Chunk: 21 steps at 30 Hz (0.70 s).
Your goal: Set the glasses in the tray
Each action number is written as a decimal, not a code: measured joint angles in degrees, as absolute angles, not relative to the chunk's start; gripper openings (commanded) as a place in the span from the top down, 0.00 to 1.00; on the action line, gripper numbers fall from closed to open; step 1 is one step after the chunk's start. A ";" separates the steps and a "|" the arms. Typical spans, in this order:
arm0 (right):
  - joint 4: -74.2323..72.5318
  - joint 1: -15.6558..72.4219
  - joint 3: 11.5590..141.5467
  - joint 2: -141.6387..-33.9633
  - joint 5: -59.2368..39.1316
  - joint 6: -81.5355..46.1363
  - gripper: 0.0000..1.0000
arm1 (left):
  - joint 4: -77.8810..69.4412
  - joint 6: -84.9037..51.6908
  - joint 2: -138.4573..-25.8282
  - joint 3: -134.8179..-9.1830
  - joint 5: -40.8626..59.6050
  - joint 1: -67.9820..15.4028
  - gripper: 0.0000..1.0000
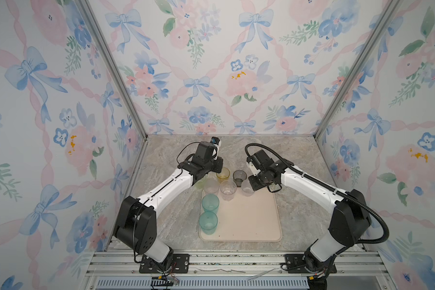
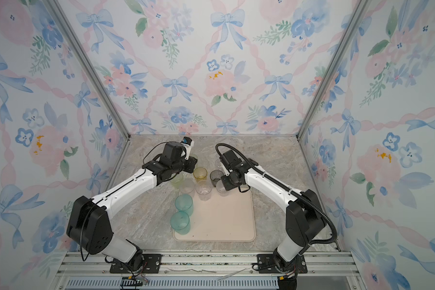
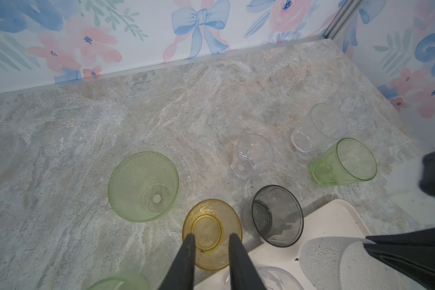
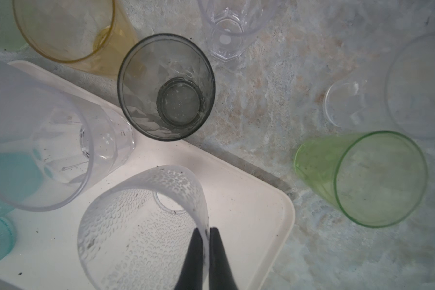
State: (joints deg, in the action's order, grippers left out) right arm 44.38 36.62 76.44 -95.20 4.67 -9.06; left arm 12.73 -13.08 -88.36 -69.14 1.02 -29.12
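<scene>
I will next move my right gripper down and toward the tray's clear glass. I will release the dimpled glass beside it on the bare bottom of the tray, as that spot is empty.
The cream tray (image 1: 251, 221) lies on the marble table and carries two teal glasses (image 1: 210, 202) and a clear one (image 1: 228, 189). My right gripper (image 4: 206, 231) is shut on the wall of a clear dimpled glass (image 4: 141, 221), one finger inside and one outside, over the tray's far corner (image 4: 236, 200). My left gripper (image 3: 211, 237) is open by a narrow gap, right above the amber glass (image 3: 211, 223), which stands on the table beside the tray. The smoky grey glass (image 4: 166, 88) stands by the tray's edge.
Behind the tray stand a dimpled green glass (image 3: 143, 185), a smooth green glass (image 3: 344, 160) and two clear glasses (image 3: 253, 155). A frosted glass (image 1: 211, 184) stands at the tray's far left corner. Flowered walls close in three sides of the table.
</scene>
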 measured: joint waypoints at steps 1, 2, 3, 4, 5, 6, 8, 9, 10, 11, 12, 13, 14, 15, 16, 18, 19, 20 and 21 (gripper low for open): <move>43.97 36.64 76.47 -95.92 4.51 -9.15 0.97 | 12.75 -13.06 -88.36 -69.14 1.04 -29.12 0.74; 43.62 36.67 76.47 -96.68 4.29 -9.37 0.97 | 12.75 -13.06 -88.36 -69.14 1.08 -29.12 0.74; 43.40 36.69 76.44 -97.23 4.10 -9.50 0.97 | 12.73 -13.06 -88.36 -69.14 1.15 -29.12 0.74; 43.16 36.73 76.44 -97.80 3.86 -9.67 0.97 | 12.75 -13.06 -88.36 -69.14 1.17 -29.12 0.74; 42.98 36.77 76.44 -98.30 3.62 -9.72 0.97 | 12.73 -13.04 -88.36 -69.14 1.17 -29.12 0.74; 42.85 36.82 76.44 -98.59 3.44 -9.87 0.97 | 12.75 -13.02 -88.36 -69.14 1.17 -29.12 0.74; 42.72 36.86 76.44 -98.80 3.20 -9.93 0.97 | 12.75 -12.82 -88.36 -69.14 1.17 -29.12 0.74; 42.65 36.86 76.44 -98.80 3.18 -9.96 0.97 | 12.75 -12.67 -88.36 -69.14 1.17 -29.12 0.74; 42.52 36.86 76.44 -98.80 3.16 -10.07 0.97 | 12.73 -12.64 -88.36 -69.14 1.17 -29.12 0.74; 42.39 36.86 76.44 -98.80 3.01 -10.09 0.97 | 12.75 -12.62 -88.38 -69.17 1.19 -29.15 0.74; 42.35 36.86 76.44 -98.83 2.98 -10.11 0.97 | 12.75 -12.62 -88.42 -69.21 1.19 -29.15 0.74; 42.35 36.86 76.44 -98.83 2.94 -10.11 0.97 | 12.73 -12.62 -88.51 -69.30 1.19 -29.12 0.74; 42.30 36.86 76.44 -98.83 2.81 -10.11 0.97 | 12.71 -12.62 -88.71 -69.41 1.21 -29.12 0.74; 42.30 36.86 76.44 -98.87 2.79 -10.11 0.97 | 12.71 -12.62 -88.82 -69.45 1.32 -29.12 0.74; 42.24 36.86 76.44 -98.94 2.79 -10.11 0.96 | 12.73 -12.60 -88.92 -69.47 1.39 -29.15 0.73; 42.15 36.86 76.42 -99.26 2.79 -10.11 0.96 | 12.73 -12.60 -89.10 -69.52 1.41 -29.12 0.73; 42.13 36.86 76.40 -99.46 2.76 -10.11 0.96 | 12.73 -12.60 -89.10 -69.54 1.43 -29.15 0.73; 42.11 36.86 76.36 -99.70 2.76 -10.13 0.96 | 12.73 -12.60 -89.10 -69.56 1.43 -29.15 0.73; 42.11 36.86 76.31 -100.01 2.76 -10.13 0.96 | 12.73 -12.60 -89.10 -69.56 1.43 -29.12 0.72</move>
State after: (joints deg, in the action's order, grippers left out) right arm 42.11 36.86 76.31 -100.01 2.76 -10.13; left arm 12.73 -12.60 -89.10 -69.56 1.43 -29.12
